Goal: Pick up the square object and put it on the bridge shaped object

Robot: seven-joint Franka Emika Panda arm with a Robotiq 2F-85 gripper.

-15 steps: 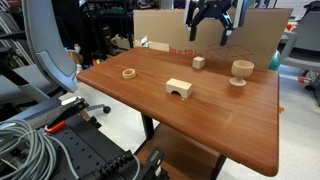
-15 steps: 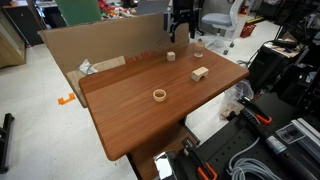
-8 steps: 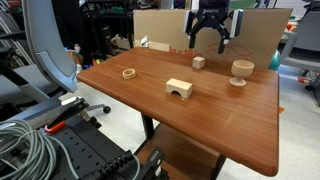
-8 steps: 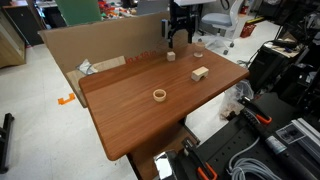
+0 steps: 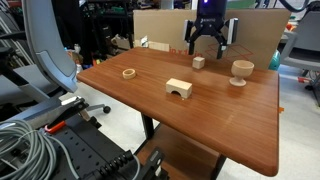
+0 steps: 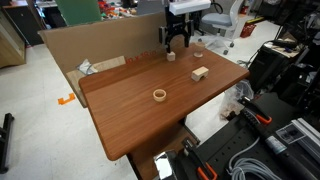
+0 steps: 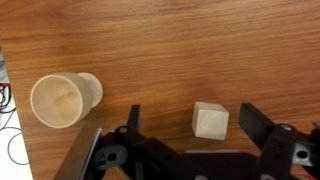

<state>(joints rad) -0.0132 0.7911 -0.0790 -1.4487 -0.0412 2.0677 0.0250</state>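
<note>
The gripper shifts toward the right in the wrist view next, lowers around the small pale wooden cube [image 5: 198, 62] [image 7: 210, 121] and closes, since the cube sits below, off-centre that way.
The small pale wooden cube [image 5: 198, 62] sits on the brown table near its far edge; it also shows in an exterior view [image 6: 171, 56] and in the wrist view [image 7: 210, 121]. The arch-cut bridge block [image 5: 179, 88] lies nearer the table's middle [image 6: 199, 73], apart from the cube. My gripper [image 5: 204, 46] hovers just above the cube, open and empty [image 6: 176, 42]. In the wrist view the cube lies between my two spread fingers [image 7: 190, 125], nearer the right finger, touching neither.
A goblet-shaped wooden piece [image 5: 241, 71] stands near the cube [image 7: 62, 100]. A flat wooden ring [image 5: 129, 72] lies toward the other side [image 6: 159, 95]. A cardboard wall [image 5: 160, 30] stands behind the table's far edge. Chairs and cables surround the table.
My gripper has come down and shifted slightly sideways toward the cube, staying open. The blocks have not moved.
</note>
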